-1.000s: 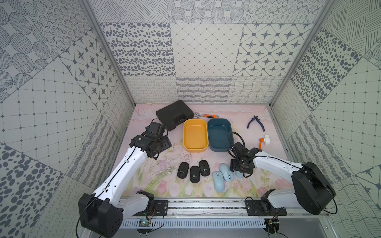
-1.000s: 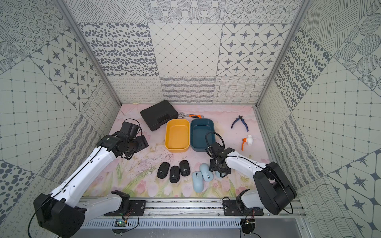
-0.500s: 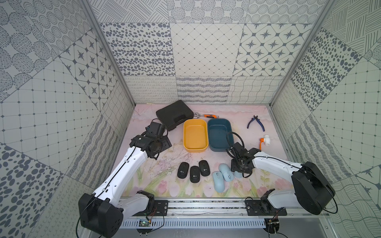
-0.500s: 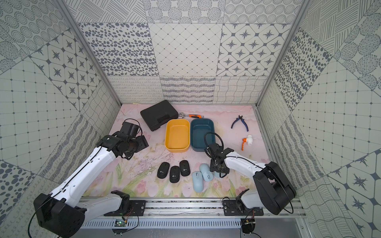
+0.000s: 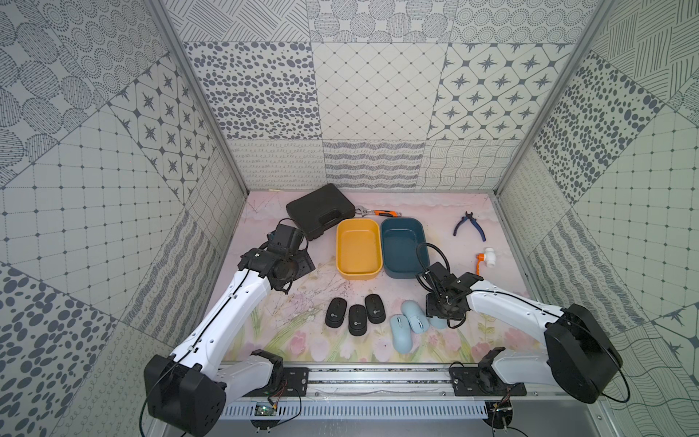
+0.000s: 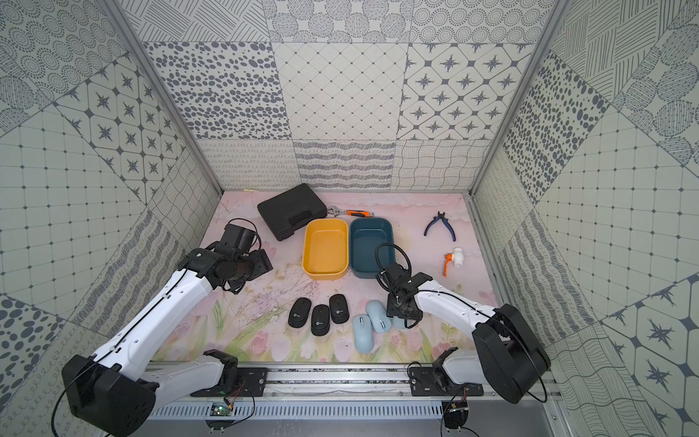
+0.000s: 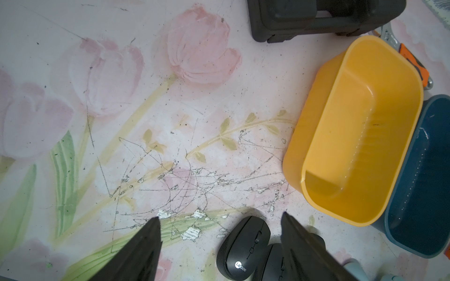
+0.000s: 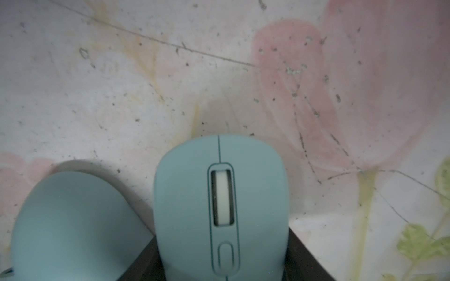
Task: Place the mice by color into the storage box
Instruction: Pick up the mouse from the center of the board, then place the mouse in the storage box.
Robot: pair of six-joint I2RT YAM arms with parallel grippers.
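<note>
I should lift my right gripper, move it outward, lower it into the dark blue storage box [image 5: 404, 246] and release the mouse next, as both are blue.
Three black mice [image 5: 357, 320] lie in a row on the mat in both top views. To their right lie two pale blue mice [image 5: 401, 333]. A third pale blue mouse [image 8: 220, 194] sits between my right gripper's fingers [image 8: 300, 250]. My right gripper [image 5: 440, 310] is shut on it, low at the mat. The yellow storage box [image 5: 357, 249] and the dark blue storage box [image 5: 404, 246] stand side by side behind the mice, both empty. My left gripper [image 7: 219, 219] hangs open over bare mat, left of the yellow box, with the three black mice [image 7: 243, 245] beyond its fingertips.
A black tool case [image 5: 319, 210] lies at the back left, with an orange-handled wrench [image 5: 378, 212] beside it. Blue-handled pliers [image 5: 469, 226] and a white and orange valve [image 5: 486, 261] lie at the right. Patterned walls close in three sides.
My right gripper has closed on the rightmost pale blue mouse. The left arm has not moved.
</note>
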